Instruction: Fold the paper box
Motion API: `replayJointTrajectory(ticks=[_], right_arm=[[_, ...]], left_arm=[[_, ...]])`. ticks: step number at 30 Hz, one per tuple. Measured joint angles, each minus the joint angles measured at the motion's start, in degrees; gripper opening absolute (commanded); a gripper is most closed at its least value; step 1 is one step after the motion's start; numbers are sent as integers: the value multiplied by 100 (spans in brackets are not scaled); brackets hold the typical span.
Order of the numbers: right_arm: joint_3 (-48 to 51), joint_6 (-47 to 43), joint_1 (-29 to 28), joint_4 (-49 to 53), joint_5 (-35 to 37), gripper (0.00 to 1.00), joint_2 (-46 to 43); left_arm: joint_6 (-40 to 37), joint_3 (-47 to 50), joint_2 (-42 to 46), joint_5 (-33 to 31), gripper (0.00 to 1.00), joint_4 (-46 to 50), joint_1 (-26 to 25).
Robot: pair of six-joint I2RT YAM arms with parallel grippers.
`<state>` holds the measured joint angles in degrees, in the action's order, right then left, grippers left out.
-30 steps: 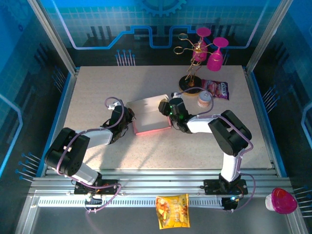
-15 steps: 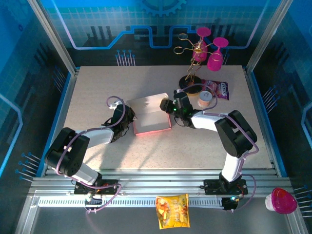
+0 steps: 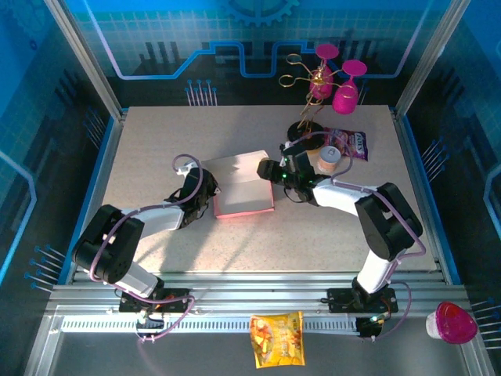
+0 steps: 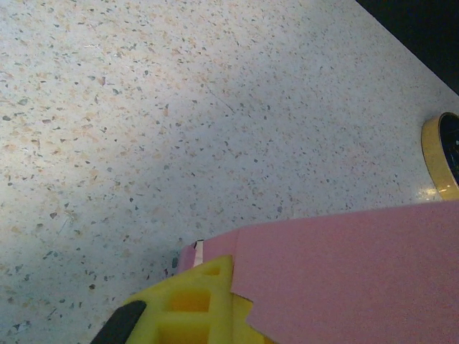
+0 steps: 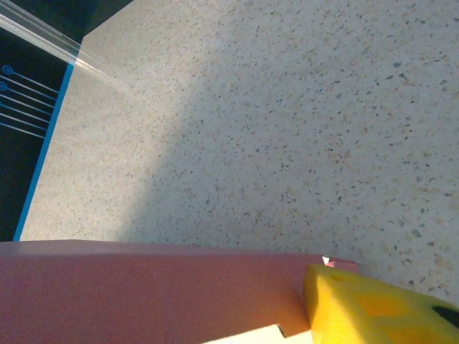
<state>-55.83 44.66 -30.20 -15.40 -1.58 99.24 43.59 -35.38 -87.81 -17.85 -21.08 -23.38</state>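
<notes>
The left gripper moves the pink panel (image 4: 344, 272) slightly back toward the box's near edge next, then releases it, since the box's white inside still lies open.
The paper box (image 3: 243, 188) lies folded as a shallow pink box in the middle of the table. My left gripper (image 3: 209, 191) is at its left edge and is shut on the box. In the left wrist view one yellow finger (image 4: 188, 304) presses against a pink panel (image 4: 344, 272) that covers the other finger. My right gripper (image 3: 272, 170) is at the box's far right corner. There its yellow finger (image 5: 380, 309) stands just outside the pink wall (image 5: 150, 290), well off to the side, so the jaws are open.
A gold goblet stand (image 3: 307, 129) with magenta goblets (image 3: 345, 95) stands at the back right; its gold-rimmed base (image 4: 443, 154) shows at the left wrist view's right edge. Next to the stand lie a printed snack bag (image 3: 349, 144) and a small cup (image 3: 329, 160). A yellow packet (image 3: 276, 338) rests on the front rail.
The right gripper has slid towards the back right along the box's right edge, its elbow has swung right and its jaws have widened. The left gripper and the box stay put.
</notes>
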Motion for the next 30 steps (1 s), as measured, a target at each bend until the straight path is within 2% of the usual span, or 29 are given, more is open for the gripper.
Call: replayJointTrajectory(ticks=[12, 25, 30], right_arm=[[57, -15, 28, 376, -4, 62, -350], [269, 326, -11, 909, 9, 67, -1637], [-289, 317, 111, 1464, 181, 67, -1604]], left_arm=[[-20, -149, -70, -164, 0, 192, -157], [-15, -173, -299, -317, 0, 216, -247], [-17, -173, -315, -343, 0, 227, -299]])
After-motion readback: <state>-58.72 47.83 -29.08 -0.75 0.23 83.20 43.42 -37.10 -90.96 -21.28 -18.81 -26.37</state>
